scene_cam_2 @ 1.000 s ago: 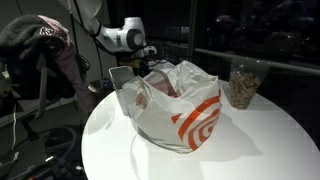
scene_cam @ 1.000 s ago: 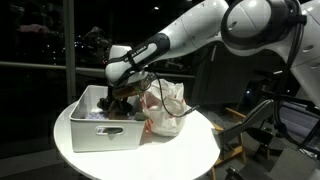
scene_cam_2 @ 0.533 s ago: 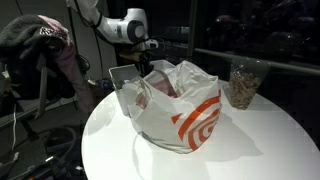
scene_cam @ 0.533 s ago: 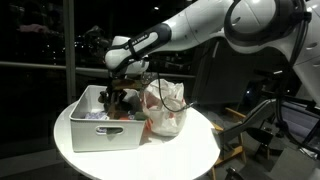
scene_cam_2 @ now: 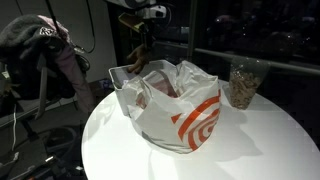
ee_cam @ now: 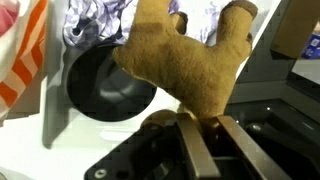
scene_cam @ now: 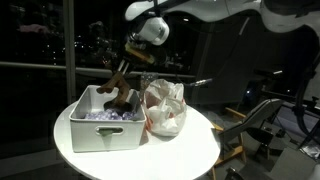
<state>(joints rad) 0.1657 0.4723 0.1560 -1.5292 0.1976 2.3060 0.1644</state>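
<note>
The white plastic bag's mouth (scene_cam_2: 158, 82) gapes open, so the plush toy goes sideways from the bin with my gripper next and down into the bag for release.
My gripper (ee_cam: 200, 124) is shut on a brown plush toy (ee_cam: 185, 58), pinching it by one end between both fingers. The toy hangs with its stubby legs pointing away from me. In both exterior views the toy (scene_cam: 117, 82) (scene_cam_2: 138, 57) dangles in the air under the gripper (scene_cam: 133, 56), above the white bin (scene_cam: 98, 133). Straight below the toy, inside the bin, lies a round black dish (ee_cam: 104, 86) among crumpled items.
A white plastic bag with orange rings (scene_cam_2: 182, 108) (scene_cam: 165, 108) stands against the bin on the round white table (scene_cam_2: 250, 140). A jar of brown pieces (scene_cam_2: 241, 86) sits at the table's far side. Chairs and frames stand around the table.
The jaws have closed on the plush toy down in the bin. The arm has then risen, lifting the toy clear above the bin.
</note>
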